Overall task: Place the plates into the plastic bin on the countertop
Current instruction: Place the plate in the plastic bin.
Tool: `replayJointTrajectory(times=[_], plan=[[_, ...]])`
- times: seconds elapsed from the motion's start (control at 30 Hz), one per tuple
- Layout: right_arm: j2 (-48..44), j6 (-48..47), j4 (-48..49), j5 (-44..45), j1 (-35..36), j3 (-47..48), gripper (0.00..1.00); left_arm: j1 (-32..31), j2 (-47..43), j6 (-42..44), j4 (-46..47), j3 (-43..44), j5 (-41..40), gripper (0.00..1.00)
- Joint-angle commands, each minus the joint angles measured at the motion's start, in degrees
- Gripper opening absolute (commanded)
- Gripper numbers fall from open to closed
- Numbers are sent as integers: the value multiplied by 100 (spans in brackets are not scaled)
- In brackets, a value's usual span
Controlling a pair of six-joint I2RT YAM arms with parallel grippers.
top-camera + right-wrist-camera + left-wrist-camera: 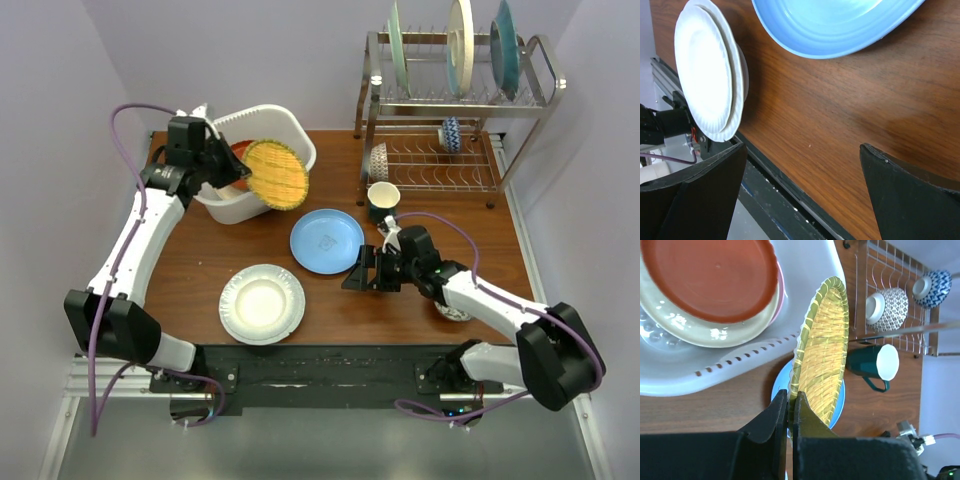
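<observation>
I will next move my left gripper outward and down to let go over the red-brown plate, because the yellow plate still hangs past the near side of the bin.
My left gripper is shut on the rim of a yellow woven-pattern plate, held on edge beside the white plastic bin; it also shows in the left wrist view. The bin holds a red-brown plate on a cream plate, with a pink edge below. A light blue plate and stacked white plates lie on the countertop. My right gripper is open and empty, just right of the blue plate and white plates.
A steel wire rack at the back right holds three upright plates and patterned bowls. A dark green mug stands in front of it. A small bowl sits under the right arm.
</observation>
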Motion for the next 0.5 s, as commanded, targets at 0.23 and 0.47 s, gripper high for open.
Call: replayJointTrajectory(times=[0.23, 0.47], plan=[[135, -202, -16, -39, 4, 7, 99, 1041, 343, -688, 1148, 83, 1293, 0], [240, -299, -78, -39, 13, 68, 99, 1358, 800, -829, 1325, 241, 1364, 0]])
